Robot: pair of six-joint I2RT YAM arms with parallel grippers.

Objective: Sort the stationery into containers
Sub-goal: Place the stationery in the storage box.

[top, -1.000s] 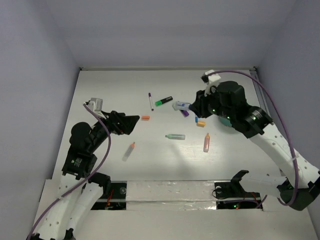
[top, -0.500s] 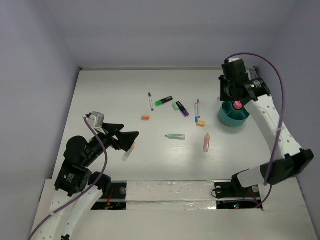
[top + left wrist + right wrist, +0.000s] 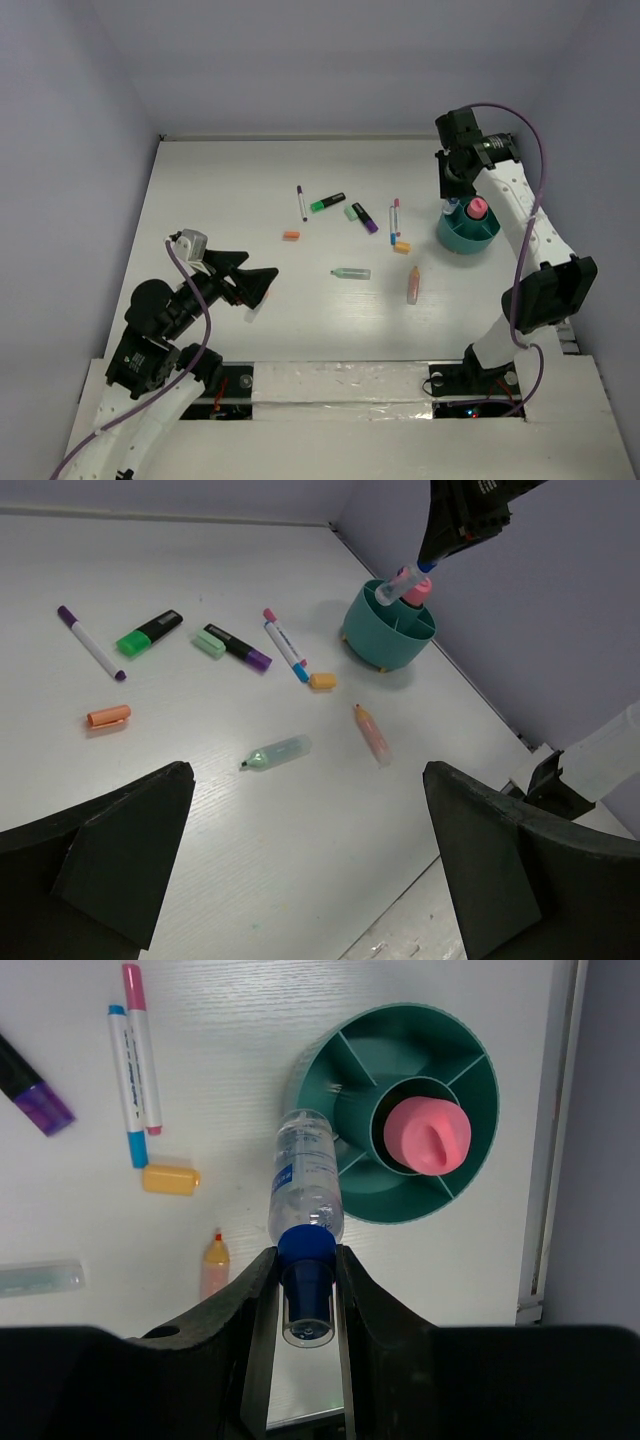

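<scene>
The tub's centre hollow is taken, so the right gripper next needs to lower the clear tube [image 3: 305,1175] into the tub's empty side section [image 3: 319,1092] below and release the tube's blue cap.
My right gripper [image 3: 307,1260] is shut on the blue cap of a clear tube [image 3: 305,1175]. It holds the tube above the left rim of the round teal tub [image 3: 467,232], whose centre well holds a pink-capped tube [image 3: 428,1138]. On the table lie a pale-green marker [image 3: 351,273], a salmon marker [image 3: 413,285], an orange cap [image 3: 291,236], a yellow-orange cap [image 3: 402,246], a purple pen [image 3: 302,202], a green highlighter [image 3: 327,202], a purple-ended marker [image 3: 360,216] and two thin pens [image 3: 395,218]. My left gripper [image 3: 255,283] stands open over the near-left table, holding nothing.
The tub [image 3: 385,640] stands close to the right wall, with the table's raised edge just beyond it. Grey walls enclose the table on the left, back and right. A taped strip [image 3: 340,380] runs along the near edge by the arm bases.
My right arm swung from mid-table to above the tub, carrying the clear tube. The left arm drew back toward the near edge, still open.
</scene>
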